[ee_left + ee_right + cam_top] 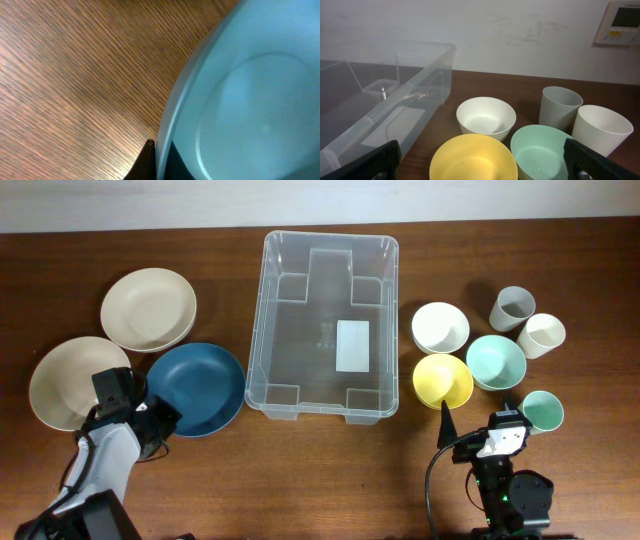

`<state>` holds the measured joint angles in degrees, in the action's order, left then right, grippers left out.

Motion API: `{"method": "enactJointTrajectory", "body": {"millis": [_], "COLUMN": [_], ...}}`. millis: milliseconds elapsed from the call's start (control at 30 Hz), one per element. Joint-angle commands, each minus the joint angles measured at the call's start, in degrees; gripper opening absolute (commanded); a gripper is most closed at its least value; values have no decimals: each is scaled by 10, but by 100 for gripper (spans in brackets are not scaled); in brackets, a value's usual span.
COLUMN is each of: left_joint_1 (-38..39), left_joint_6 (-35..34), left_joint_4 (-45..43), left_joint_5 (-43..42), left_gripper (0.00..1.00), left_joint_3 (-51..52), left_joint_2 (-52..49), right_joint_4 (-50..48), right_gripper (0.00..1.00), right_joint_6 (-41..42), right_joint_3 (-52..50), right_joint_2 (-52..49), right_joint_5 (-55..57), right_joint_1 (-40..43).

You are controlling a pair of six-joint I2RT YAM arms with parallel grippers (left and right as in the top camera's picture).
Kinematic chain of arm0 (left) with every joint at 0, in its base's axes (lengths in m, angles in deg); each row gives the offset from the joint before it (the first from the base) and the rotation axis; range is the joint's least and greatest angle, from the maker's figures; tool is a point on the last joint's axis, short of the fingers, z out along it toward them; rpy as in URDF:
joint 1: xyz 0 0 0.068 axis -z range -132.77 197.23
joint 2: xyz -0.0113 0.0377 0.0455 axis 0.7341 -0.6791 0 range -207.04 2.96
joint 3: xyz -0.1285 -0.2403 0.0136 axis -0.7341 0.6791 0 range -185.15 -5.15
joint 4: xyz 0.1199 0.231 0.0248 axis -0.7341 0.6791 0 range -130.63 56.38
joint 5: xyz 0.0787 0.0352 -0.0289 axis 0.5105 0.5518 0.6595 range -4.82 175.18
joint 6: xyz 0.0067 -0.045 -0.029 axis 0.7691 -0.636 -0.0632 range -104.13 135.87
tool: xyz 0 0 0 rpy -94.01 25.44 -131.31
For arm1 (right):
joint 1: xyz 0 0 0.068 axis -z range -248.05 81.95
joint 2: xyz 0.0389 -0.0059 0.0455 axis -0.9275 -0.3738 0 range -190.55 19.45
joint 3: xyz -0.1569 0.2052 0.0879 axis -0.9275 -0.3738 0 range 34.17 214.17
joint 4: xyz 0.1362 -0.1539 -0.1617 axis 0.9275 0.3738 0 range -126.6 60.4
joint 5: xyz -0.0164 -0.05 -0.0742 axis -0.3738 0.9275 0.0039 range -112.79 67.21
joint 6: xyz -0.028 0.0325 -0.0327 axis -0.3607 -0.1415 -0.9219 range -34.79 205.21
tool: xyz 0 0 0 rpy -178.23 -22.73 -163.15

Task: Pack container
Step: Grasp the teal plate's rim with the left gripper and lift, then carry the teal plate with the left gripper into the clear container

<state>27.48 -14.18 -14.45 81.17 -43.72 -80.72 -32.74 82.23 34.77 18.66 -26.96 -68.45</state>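
The container's bottom is empty, so my left gripper will next lift the blue plate (200,385) outward and to the right in the overhead view, lower it inside, then release it.
The clear plastic container (256,330) stands empty at the table's middle, a white label (352,345) on its base; its wall also shows in the right wrist view (415,87). My left gripper (162,420) sits at the lower left rim of a dark blue plate (200,385). In the left wrist view its fingers (159,162) straddle the plate's rim (240,100), shut on it. My right gripper (478,432) is open and empty, raised in front of a yellow bowl (443,380). In the right wrist view the gripper (482,167) has its fingers spread wide over that bowl (472,157).
Two beige plates (148,308) (68,382) lie left of the blue plate. Right of the container stand a white bowl (440,326), a mint bowl (495,361), a grey cup (512,307), a cream cup (541,335) and a mint cup (541,411).
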Motion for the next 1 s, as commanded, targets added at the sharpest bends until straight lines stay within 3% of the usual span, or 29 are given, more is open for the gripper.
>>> {"method": "enactJointTrajectory", "body": {"millis": [0, 467, 700, 967], "left_joint_1": [0, 0, 0, 15], "left_joint_6": [10, 10, 10, 17], "left_joint_4": [9, 18, 3, -88], "left_joint_5": [-27, -31, -46, -214], "left_gripper": [1, 1, 0, 1], "left_joint_3": [4, -31, -31, -31], "left_joint_2": [34, 322, 408, 397], "right_joint_4": [3, 3, 3, 3], "right_gripper": [99, 99, 99, 99], "right_joint_6": [1, 0, 1, 0], "right_joint_3": [-3, -3, -3, -3], "right_joint_2": [4, 5, 4, 4], "right_joint_5": [1, 1, 1, 1], "right_joint_1": [0, 0, 0, 0]}}
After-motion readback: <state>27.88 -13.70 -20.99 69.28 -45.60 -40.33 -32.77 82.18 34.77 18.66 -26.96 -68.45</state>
